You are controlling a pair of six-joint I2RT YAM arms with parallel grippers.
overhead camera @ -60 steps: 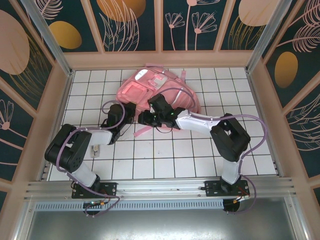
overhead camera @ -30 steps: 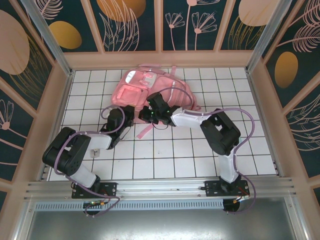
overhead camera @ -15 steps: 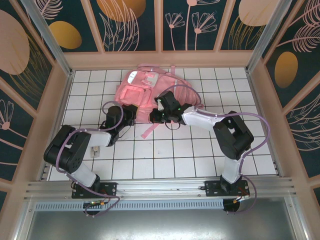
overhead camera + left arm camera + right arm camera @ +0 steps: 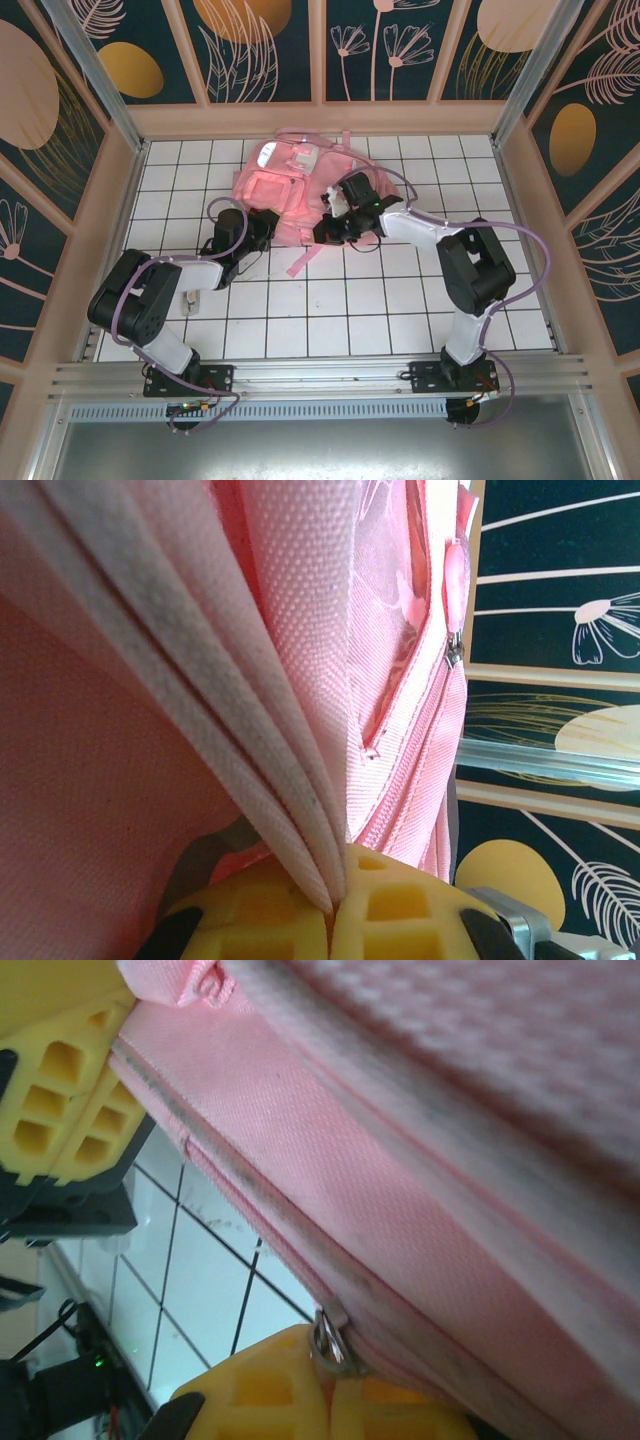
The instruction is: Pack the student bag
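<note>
The right gripper draws the zipper pull along the seam to the bag's near corner next and releases it. That corner lies past the gripper, away from the other.
The student bag (image 4: pixel 290 180), a big pink backpack with a silver strip, lies at the back middle of the tiled table. At the bag's near left edge, my left gripper (image 4: pixel 268 222) is shut on it. In the left wrist view its yellow fingers (image 4: pixel 400 910) pinch a fold of pale grey-pink fabric of the bag (image 4: pixel 300 630). My right gripper (image 4: pixel 328 232) sits at the bag's near edge, to the right of the left one. In the right wrist view it (image 4: pixel 335 1375) is shut on a metal zipper pull (image 4: pixel 335 1345) at the bag's seam (image 4: pixel 400 1160).
A loose pink strap (image 4: pixel 300 262) trails from the bag onto the white tiles. A small pale object (image 4: pixel 190 298) lies beside the left arm's elbow. Wooden-framed walls (image 4: pixel 320 118) close in the table on three sides.
My right gripper has slid to the right along the bag's near edge, still shut on the zipper pull. The bag shifted a little. The left gripper has stayed almost in place.
</note>
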